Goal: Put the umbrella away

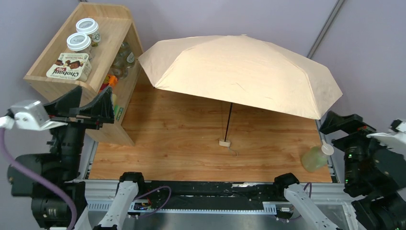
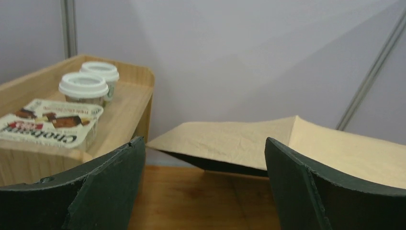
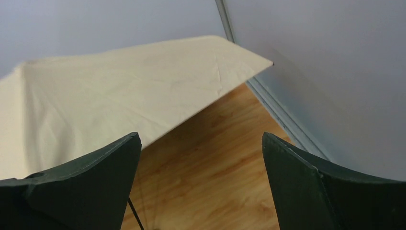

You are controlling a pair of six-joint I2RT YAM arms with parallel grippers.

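The umbrella's black stem is bare below the canopy's rim, so the robot's right gripper will move down to the left in the top view and close on the stem's upper part.
The umbrella stands open on the wooden table, its peach-beige canopy spread over the back half. Its thin black shaft runs down to a small cream handle resting on the table, with a thin cord beside it. The canopy also shows in the left wrist view and the right wrist view. My left gripper is open and empty at the left, in front of the shelf. My right gripper is open and empty at the right edge, near the canopy's right rim.
A wooden shelf unit stands at the back left with two white-lidded jars and a snack box on top, and bottles inside. A pale green bottle stands at the table's front right. Grey walls enclose the back.
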